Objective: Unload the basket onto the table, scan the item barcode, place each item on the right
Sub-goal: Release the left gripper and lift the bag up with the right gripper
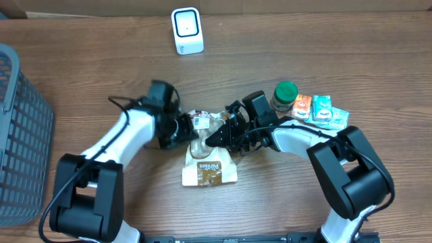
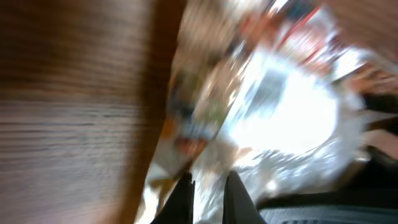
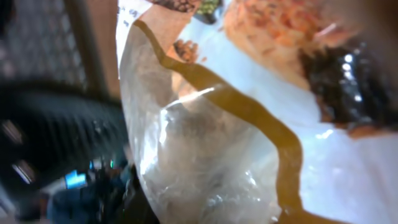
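Observation:
My left gripper will next move up and away from the bag [image 2: 209,185] toward the basket and open its fingers only there, because my right gripper holds the bag from the opposite side.
The item is a clear plastic snack bag [image 1: 210,167] with a brown label, lying mid-table with its top end raised between both arms. My left gripper [image 1: 189,127] is moving away from that top to the left, holding nothing. The blurred left wrist view shows its dark fingers [image 2: 185,190] close together but empty, with crinkled plastic of the bag [image 2: 280,106] behind them. My right gripper [image 1: 217,137] meets the same end from the right, and clear plastic of the bag [image 3: 205,143] fills the right wrist view and hides its jaws. A white scanner [image 1: 187,30] stands at the table's far edge. No barcode is readable.
A grey mesh basket [image 1: 20,135] takes up the left side. To the right of the arms stand a green-lidded jar [image 1: 285,94], an orange pack [image 1: 302,106] and teal packs [image 1: 325,110]. The table is brown wood [image 1: 81,61].

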`<state>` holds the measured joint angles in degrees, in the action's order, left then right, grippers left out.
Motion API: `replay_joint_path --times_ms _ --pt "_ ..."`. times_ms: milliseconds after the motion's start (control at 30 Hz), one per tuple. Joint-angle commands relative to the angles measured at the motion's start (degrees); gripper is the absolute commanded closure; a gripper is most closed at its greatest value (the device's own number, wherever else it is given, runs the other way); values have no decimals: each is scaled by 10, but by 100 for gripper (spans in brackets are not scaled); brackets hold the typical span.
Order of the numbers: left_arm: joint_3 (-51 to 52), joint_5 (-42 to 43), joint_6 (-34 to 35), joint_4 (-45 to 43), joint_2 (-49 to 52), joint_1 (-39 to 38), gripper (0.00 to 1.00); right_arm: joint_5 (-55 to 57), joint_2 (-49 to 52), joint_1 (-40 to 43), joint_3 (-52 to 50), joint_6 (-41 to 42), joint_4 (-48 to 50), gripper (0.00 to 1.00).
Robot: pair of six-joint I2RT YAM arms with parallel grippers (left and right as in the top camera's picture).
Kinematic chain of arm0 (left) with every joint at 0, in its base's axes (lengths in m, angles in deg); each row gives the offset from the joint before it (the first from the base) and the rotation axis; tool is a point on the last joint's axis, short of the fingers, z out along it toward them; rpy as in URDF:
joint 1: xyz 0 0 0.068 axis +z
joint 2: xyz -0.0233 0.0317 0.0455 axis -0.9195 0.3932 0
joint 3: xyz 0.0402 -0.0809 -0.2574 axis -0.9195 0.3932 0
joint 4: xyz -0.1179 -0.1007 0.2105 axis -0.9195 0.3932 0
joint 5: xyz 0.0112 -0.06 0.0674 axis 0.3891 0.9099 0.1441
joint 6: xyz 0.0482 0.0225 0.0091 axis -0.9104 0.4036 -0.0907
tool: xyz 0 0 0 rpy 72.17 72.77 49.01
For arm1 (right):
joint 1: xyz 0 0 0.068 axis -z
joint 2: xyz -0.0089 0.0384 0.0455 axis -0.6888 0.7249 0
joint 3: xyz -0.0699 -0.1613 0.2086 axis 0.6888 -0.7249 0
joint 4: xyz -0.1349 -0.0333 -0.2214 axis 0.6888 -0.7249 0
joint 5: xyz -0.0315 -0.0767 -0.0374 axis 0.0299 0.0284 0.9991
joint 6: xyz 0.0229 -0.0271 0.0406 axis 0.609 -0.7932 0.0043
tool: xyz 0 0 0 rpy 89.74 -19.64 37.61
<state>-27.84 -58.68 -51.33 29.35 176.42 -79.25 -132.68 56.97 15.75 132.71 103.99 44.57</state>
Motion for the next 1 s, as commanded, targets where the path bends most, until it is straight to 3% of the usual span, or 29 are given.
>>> replay_joint_path --times_ms 0,233,400,600,700,867,933,967 --pt "-93 18 -120 63 2 35 96 -74 -44 23 9 -98 -37 96" --pt "-281 6 -213 226 2 117 96 -62 -89 40 58 -244 -205 96" --pt "-356 -25 -230 268 2 167 96 -60 -117 40 120 -341 -316 96" --pt "-372 -40 -231 282 2 228 93 -34 -124 40 259 -482 -512 96" --pt "-372 -40 -231 284 3 252 78 -17 -124 40 329 -509 -577 96" --pt "-372 -65 -231 284 3 272 39 -15 -124 40 410 -515 -616 96" --pt "-372 -83 -231 285 3 273 19 -15 -125 40 421 -511 -611 96" --pt "-372 -91 -231 287 3 273 0 -16 -125 40 424 -509 -608 96"
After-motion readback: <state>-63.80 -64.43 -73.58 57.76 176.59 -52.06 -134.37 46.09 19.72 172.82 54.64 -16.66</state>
